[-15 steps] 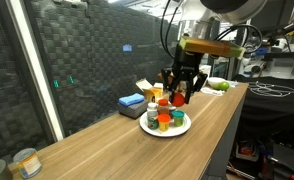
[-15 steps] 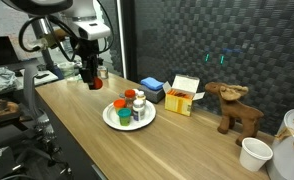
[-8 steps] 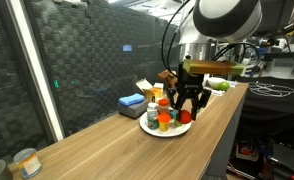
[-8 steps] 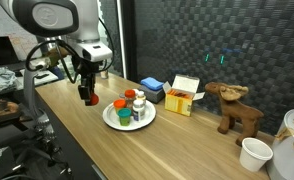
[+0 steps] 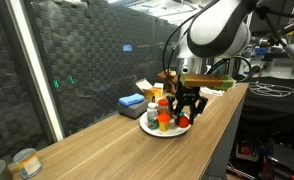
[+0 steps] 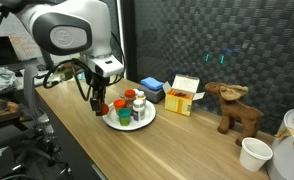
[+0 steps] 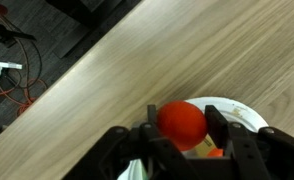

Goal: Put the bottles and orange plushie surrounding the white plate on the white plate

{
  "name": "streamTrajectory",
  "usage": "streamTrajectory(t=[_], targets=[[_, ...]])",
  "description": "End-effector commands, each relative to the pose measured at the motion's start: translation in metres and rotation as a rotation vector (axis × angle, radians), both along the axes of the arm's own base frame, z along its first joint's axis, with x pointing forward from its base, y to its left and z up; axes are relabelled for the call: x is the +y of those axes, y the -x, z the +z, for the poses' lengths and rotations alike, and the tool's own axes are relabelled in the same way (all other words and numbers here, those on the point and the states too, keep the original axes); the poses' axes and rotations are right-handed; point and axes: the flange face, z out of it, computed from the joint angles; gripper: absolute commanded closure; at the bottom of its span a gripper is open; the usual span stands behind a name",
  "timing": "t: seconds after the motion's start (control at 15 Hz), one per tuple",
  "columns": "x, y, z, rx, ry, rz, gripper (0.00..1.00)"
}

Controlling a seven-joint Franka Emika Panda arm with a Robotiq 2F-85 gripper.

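Note:
I need to move my gripper down toward the teal-capped bottle and release the red-orange plushie: the plate's open near edge is just below my gripper.
My gripper [image 7: 182,118] is shut on a red ball [image 7: 181,122], seen from above between the two black fingers [image 7: 215,118]. It hangs over the near rim of the white plate [image 7: 245,108]. In both exterior views the gripper [image 6: 99,103] [image 5: 185,108] stands at the plate's edge, low over it. The white plate [image 6: 112,123] [image 5: 179,133] carries several small bottles, among them a white one and a teal-capped one [image 6: 124,117]. An orange item [image 5: 164,123] on the plate may be the orange plushie; I cannot tell.
Behind the plate lie a blue box [image 6: 153,88] and a yellow box [image 6: 184,95]. A brown plush animal [image 6: 234,108] and a white container [image 6: 254,153] stand further along the wooden table. A tin can [image 5: 25,160] sits at the other end. Cables lie on the floor [image 7: 7,70].
The gripper has carried the red ball from beside the plate toward it and lowered it to the plate's rim. The jaws have stayed shut on it.

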Motion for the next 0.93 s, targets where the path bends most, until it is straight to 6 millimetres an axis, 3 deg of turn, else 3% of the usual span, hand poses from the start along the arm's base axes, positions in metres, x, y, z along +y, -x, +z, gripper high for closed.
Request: streamTrajectory(t=[0.0, 0.47, 0.73, 0.8, 0.87], targets=[[-0.003, -0.018, -0.004, -0.043, -0.002, 0.001, 0.73], [-0.007, -0.028, -0.022, -0.038, 0.024, 0.015, 0.73], [-0.009, -0.032, -0.018, -0.059, 0.029, 0.02, 0.73], [-0.009, -0.032, -0.016, -0.066, 0.032, 0.025, 0.63], [-0.008, -0.032, -0.012, -0.076, 0.033, 0.03, 0.24]])
